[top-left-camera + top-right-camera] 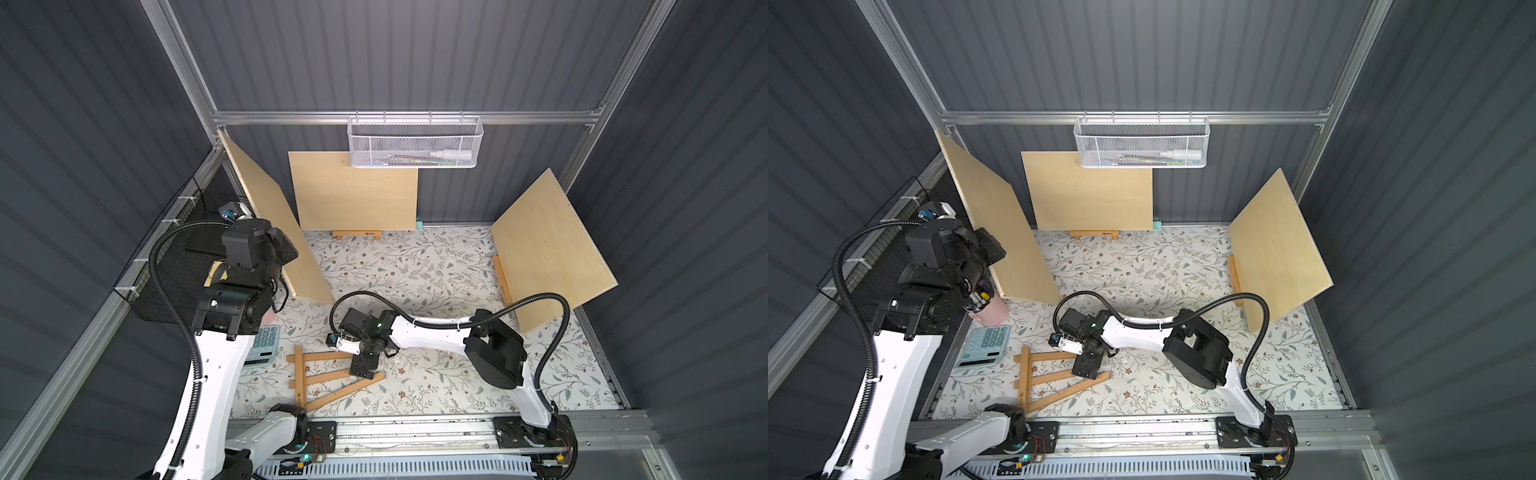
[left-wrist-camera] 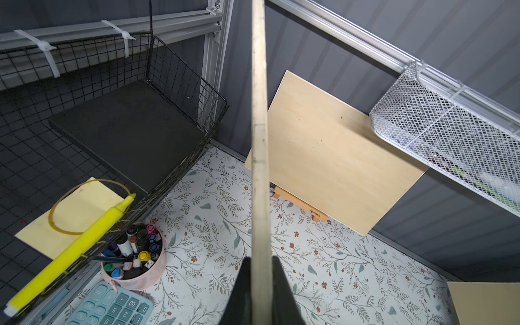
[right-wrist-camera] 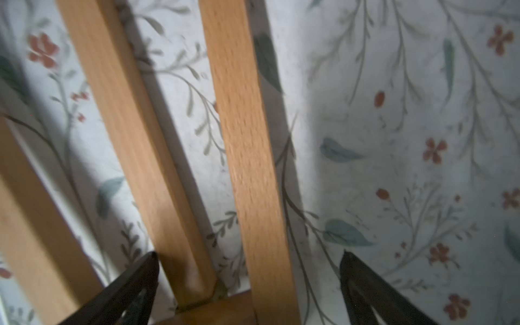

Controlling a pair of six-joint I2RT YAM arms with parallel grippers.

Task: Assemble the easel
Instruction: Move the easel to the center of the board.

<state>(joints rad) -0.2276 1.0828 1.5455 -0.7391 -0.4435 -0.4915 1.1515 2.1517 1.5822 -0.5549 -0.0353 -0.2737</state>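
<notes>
The crossbar (image 3: 223,312) lies below my right gripper between the leg ends. The right gripper next drags the easel toward the center of the table with its fingers still open, and only then closes.
The wooden easel (image 1: 328,380) (image 1: 1050,380) lies flat on the flowered table near the front, its legs splayed. My right gripper (image 1: 363,370) (image 1: 1086,368) hovers low over the end where the legs meet. In the right wrist view it (image 3: 249,254) is open, with two of the easel's legs (image 3: 247,140) between its dark fingertips (image 3: 344,261) and no contact visible. My left gripper (image 1: 289,249) (image 2: 259,259) is shut on the edge of a thin plywood board (image 1: 274,220) (image 1: 1000,224) (image 2: 259,140), which stands upright and slanted at the left.
A second board (image 1: 353,191) leans on a small easel (image 1: 356,235) at the back wall, and a third board (image 1: 548,249) at the right. A teal calculator (image 1: 984,347) and a pink pen cup (image 1: 988,307) sit left. A white mesh basket (image 1: 415,143) hangs at the back; a black wire basket (image 2: 183,84) is left.
</notes>
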